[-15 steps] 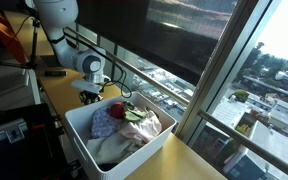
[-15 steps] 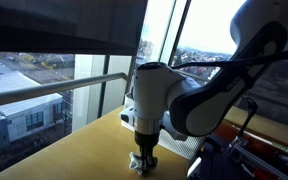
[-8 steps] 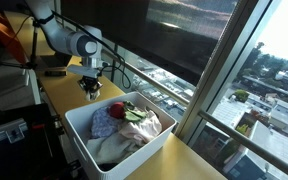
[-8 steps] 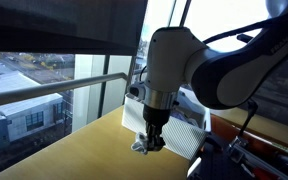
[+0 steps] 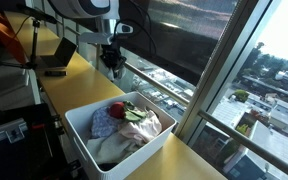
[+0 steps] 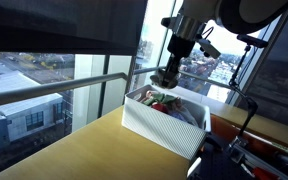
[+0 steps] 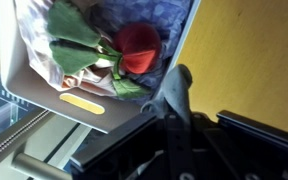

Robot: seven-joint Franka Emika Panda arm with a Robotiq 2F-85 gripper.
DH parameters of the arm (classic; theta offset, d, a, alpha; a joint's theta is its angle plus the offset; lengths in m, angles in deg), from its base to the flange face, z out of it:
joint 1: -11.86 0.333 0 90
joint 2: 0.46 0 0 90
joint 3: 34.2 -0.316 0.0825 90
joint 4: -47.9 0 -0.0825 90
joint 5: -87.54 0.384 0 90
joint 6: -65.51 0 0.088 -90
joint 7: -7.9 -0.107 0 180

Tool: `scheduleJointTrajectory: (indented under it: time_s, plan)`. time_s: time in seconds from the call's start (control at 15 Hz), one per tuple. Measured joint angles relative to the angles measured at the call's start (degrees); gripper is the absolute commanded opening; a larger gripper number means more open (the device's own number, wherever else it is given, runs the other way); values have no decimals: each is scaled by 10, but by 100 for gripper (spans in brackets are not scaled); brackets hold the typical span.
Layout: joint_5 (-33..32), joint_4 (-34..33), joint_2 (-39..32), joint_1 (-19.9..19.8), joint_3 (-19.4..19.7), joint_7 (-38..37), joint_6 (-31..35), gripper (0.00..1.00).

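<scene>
My gripper next moves from beside the bin's corner across to the middle of the white bin (image 5: 126,129) to release the small grey object. This is because the object hangs over bare tabletop.
My gripper (image 5: 112,68) hangs high above the yellow table (image 5: 184,160), just behind the far end of the white bin (image 5: 79,128). It is shut on a small grey object (image 7: 176,85), which sticks out past the fingertips in the wrist view. There the gripper (image 7: 174,102) stands beside the bin's corner (image 7: 184,45), over the tabletop. The bin holds a red round thing (image 7: 139,45), green pieces (image 7: 69,25) and bluish cloth (image 5: 104,122). In an exterior view the gripper (image 6: 164,78) hovers above the bin (image 6: 159,125).
A tall window with a metal rail (image 6: 44,92) runs along the table's edge. A dark flat device (image 5: 54,60) lies on the table behind the arm. Equipment and cables stand off the table's other side (image 5: 4,130).
The gripper has closed on the small grey object at the tabletop beside the bin and has lifted it well up off the table, the arm swinging upward.
</scene>
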Motion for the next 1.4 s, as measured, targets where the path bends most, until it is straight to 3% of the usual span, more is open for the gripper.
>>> scheduleJointTrajectory:
  time_s: [0.4,0.67,0.73,0.8,1.4]
  plan:
    - [35,-3,35,-100,77,42,-1,1]
    - [68,5,28,-122,93,48,0,1]
    - [74,9,27,-124,93,48,0,29]
    - [78,13,26,-124,93,47,0,30]
    - [87,53,49,-116,87,21,0,95]
